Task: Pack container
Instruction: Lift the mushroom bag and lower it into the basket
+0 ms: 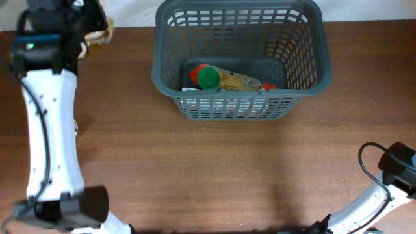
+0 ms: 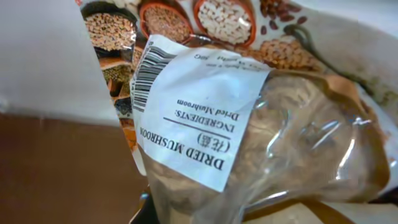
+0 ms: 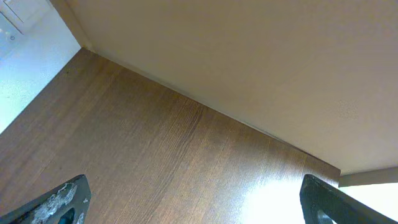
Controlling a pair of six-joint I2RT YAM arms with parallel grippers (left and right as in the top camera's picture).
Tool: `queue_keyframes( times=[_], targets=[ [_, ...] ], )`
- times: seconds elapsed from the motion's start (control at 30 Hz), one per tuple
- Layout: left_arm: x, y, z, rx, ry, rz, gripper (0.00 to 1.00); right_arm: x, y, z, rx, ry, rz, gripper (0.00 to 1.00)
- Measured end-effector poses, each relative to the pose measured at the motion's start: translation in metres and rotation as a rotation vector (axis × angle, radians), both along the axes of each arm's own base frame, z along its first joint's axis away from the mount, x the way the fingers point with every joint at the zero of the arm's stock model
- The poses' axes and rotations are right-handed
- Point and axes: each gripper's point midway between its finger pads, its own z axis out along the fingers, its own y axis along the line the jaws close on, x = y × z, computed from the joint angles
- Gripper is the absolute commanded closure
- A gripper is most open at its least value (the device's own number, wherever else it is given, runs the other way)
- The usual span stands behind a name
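The mushroom bag swings across over the basket (image 1: 240, 104) in my left gripper next. It then goes down inside beyond the yellowish packet for release, since the basket's bottom there lies bare.
The dark grey slotted basket (image 1: 240, 104) stands at the back middle of the table. Inside it lie a green-lidded item (image 1: 208, 78) and a yellowish packet (image 1: 242, 82). My left gripper (image 1: 90, 31) is at the far left back corner, well left of the basket. It is shut on a clear bag of dried mushrooms (image 2: 261, 124) with a white label, which fills the left wrist view and hides the fingers. The bag's edge shows in the overhead view (image 1: 101, 36). My right gripper (image 3: 193, 205) is open and empty over bare wood at the front right.
The right arm (image 1: 396, 166) sits at the table's front right corner, with a cable looped beside it. The left arm's white link (image 1: 49, 130) runs along the left edge. A pale wall lies beyond the table's back edge.
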Motion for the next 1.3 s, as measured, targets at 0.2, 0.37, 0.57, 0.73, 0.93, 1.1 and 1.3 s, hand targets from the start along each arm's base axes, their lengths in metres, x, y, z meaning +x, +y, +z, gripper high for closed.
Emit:
queue_keyframes(
  times=[0.2, 0.37, 0.57, 0.73, 0.93, 1.1, 1.3],
  targets=[
    [-0.011, -0.073, 0.062, 0.038, -0.200, -0.288, 0.98, 0.000, 0.000, 0.000, 0.000, 0.000, 0.000, 0.01],
    [-0.029, -0.153, 0.069, 0.097, -0.258, -0.601, 0.98, 0.000, 0.000, 0.000, 0.000, 0.000, 0.001, 0.01],
    [-0.051, -0.219, 0.064, 0.174, -0.299, -0.830, 0.98, 0.000, 0.000, 0.000, 0.000, 0.000, 0.000, 0.01],
    [-0.053, -0.265, 0.033, 0.221, -0.266, -0.965, 0.98, 0.000, 0.000, 0.000, 0.000, 0.000, 0.000, 0.01],
    [-0.041, -0.312, -0.035, 0.258, -0.154, -1.093, 0.98, 0.000, 0.000, 0.000, 0.000, -0.001, 0.000, 0.01],
    [-0.026, -0.342, -0.109, 0.262, -0.024, -1.163, 0.98, 0.000, 0.000, 0.000, 0.000, 0.000, 0.001, 0.01],
    [-0.014, -0.357, -0.183, 0.257, 0.108, -1.200, 0.01, 0.000, 0.000, 0.000, 0.000, 0.000, 0.000, 0.01]
  ],
)
